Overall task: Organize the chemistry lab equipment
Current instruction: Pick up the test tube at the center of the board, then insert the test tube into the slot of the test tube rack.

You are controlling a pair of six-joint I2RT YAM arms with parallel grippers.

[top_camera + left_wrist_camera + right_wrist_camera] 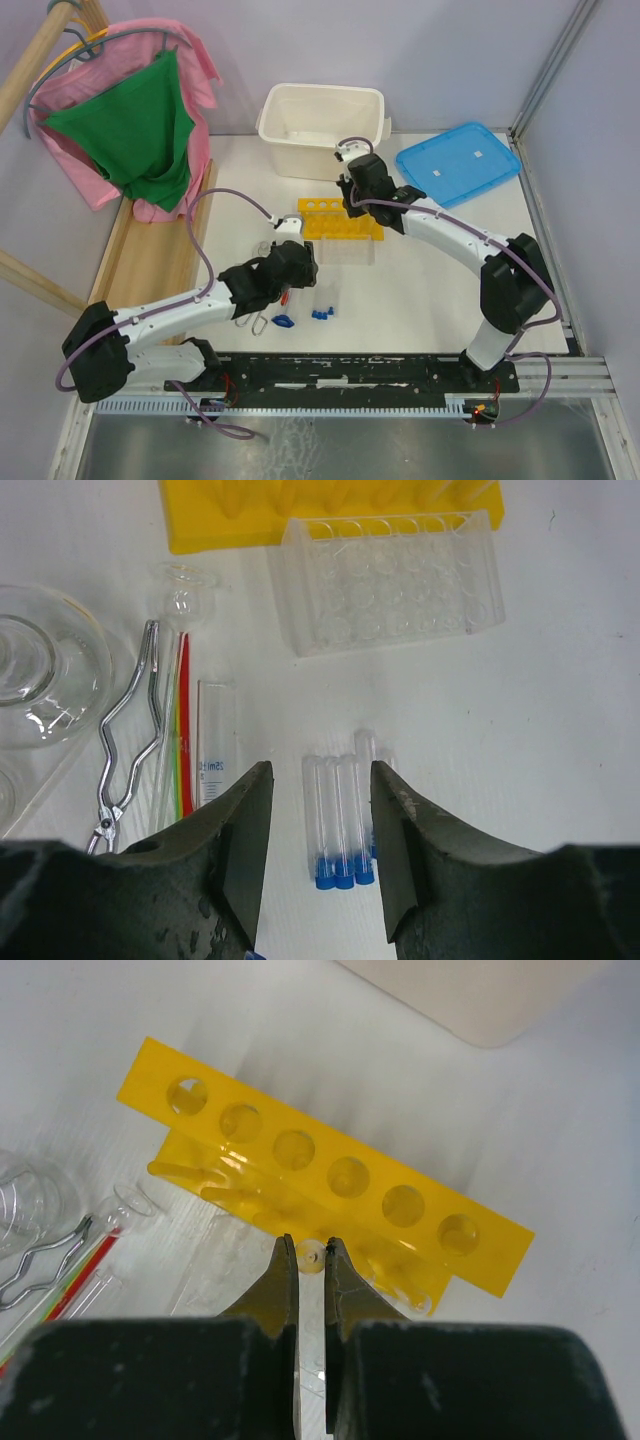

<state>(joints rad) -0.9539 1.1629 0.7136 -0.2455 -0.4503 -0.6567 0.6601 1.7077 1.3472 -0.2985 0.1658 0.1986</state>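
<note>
My right gripper should next lower the small clear tube onto the yellow rack's near peg row point(347, 225) point(316, 1237) and let go of it there, because that row is below the gripper's fingers.
A yellow test-tube rack point(330, 1175) with round holes stands mid-table, also seen in the top view as the rack point(325, 215). My right gripper point(311, 1250) hovers over its near edge, shut on a small clear tube point(312, 1256) seen end-on between the tips. Several clear tubes with blue caps point(340, 825) lie side by side on the table. My left gripper point(320, 775) hangs open above them, one jaw on each side, gripping nothing. To their left lie metal tongs point(130, 730), a thin red rod point(185, 720) and glass flasks point(40, 670).
A clear plastic tube rack point(390, 585) sits just in front of the yellow one. A large white tub point(320, 125) stands at the back, with a flat blue lid point(458, 162) to its right. Pink and green clothes point(130, 130) hang at the left above a wooden rail.
</note>
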